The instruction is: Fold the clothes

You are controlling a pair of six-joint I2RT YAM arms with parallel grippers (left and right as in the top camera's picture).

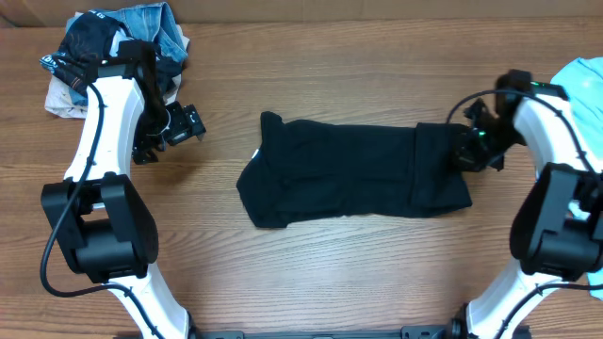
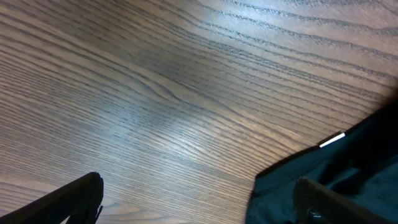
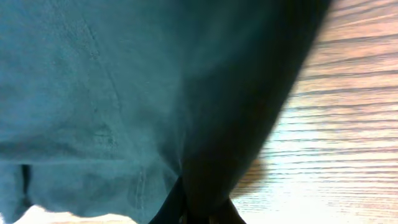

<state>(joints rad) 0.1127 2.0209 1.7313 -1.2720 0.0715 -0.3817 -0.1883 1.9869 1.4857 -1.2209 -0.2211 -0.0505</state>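
My right gripper carries the pinched fold to the left in the overhead view, onto the black shirt's middle point(image 1: 360, 166), and releases it next, since the shirt still lies long.
The black shirt point(image 1: 353, 172) lies as a long band across the middle of the table, its right end doubled over. My right gripper point(image 1: 467, 149) is at that right end, shut on a fold of the black shirt, which fills the right wrist view point(image 3: 124, 93) with the jaws point(image 3: 205, 213) pinched on it. My left gripper point(image 1: 185, 126) is open and empty over bare wood, left of the shirt. In the left wrist view its fingers point(image 2: 199, 205) are spread, with the shirt's edge point(image 2: 348, 168) and white neck label point(image 2: 333, 139) at lower right.
A pile of dark and denim clothes point(image 1: 122, 42) lies at the back left corner. A light blue T-shirt point(image 1: 582, 80) lies at the right edge, behind the right arm. The table point(image 1: 330, 85) is brown wood.
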